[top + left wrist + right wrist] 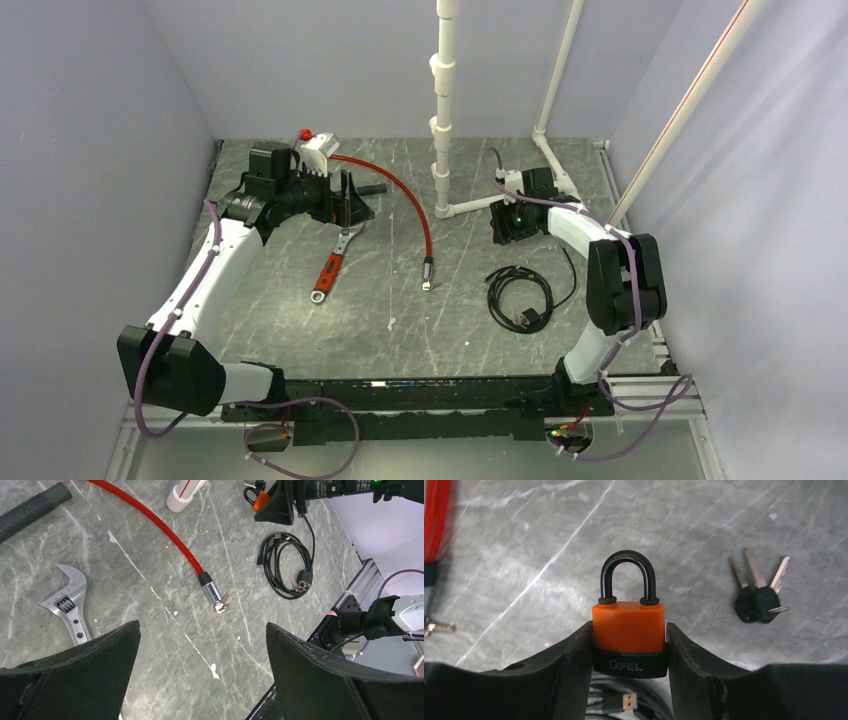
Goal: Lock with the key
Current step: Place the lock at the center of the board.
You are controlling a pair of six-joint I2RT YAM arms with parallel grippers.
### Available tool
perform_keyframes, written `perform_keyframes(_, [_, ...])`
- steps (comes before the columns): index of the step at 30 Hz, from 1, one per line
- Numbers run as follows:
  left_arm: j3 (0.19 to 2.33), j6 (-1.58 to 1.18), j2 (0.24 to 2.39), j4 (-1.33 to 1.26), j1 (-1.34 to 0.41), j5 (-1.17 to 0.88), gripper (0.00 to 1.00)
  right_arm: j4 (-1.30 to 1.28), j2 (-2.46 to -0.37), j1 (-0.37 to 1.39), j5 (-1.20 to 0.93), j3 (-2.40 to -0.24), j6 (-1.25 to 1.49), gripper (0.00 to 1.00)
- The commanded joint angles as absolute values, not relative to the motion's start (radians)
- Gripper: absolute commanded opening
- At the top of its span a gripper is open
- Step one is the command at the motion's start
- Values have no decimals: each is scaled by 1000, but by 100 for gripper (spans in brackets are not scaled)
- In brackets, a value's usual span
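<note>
I will next lower the orange padlock [628,625] with my right gripper, slightly away from my base, onto the table beside the keys [758,600].
My right gripper [629,630] is shut on a small orange padlock [628,625] with a black base marked OPEL. It holds the padlock off the table. The black shackle [626,575] sits down in both holes. The keys [758,600], a small bunch with round black heads, lie on the table to the right of the padlock, apart from it. The padlock also shows in the left wrist view [260,501]. My left gripper [202,625] is open and empty above the table, a little left of centre in the top view [352,205]. My right gripper is a little right of the middle, near the white pipe frame [512,228].
A red-handled wrench [333,265] lies near the left gripper. A red cable [405,190] ends in a metal tip with small silver keys [221,605]. A coiled black cable [520,297] lies near the right arm. A white pipe frame [444,110] stands at the back.
</note>
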State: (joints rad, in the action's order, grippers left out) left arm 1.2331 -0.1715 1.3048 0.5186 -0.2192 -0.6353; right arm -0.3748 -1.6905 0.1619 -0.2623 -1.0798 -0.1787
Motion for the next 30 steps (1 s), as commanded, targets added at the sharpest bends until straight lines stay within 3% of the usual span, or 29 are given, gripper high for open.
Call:
perform_keyframes(1, [1265, -151, 1283, 483, -215, -608, 99, -285, -1751, 156, -201, -1191, -107, 23])
perform_keyframes(14, [1254, -121, 1258, 482, -215, -607, 99, -303, -1888, 156, -126, -1264, -61, 34])
perform_keyframes(18, [1253, -111, 1259, 492, -215, -626, 99, -332, -1894, 156, -142, -1275, -51, 62])
perform_keyframes(21, [1272, -86, 1269, 521, -215, -645, 100, -355, -1868, 156, -168, -1279, -40, 73])
perform_keyframes(30, [1314, 51, 1261, 599, -214, -743, 99, -505, -1574, 96, -384, -1230, -187, 81])
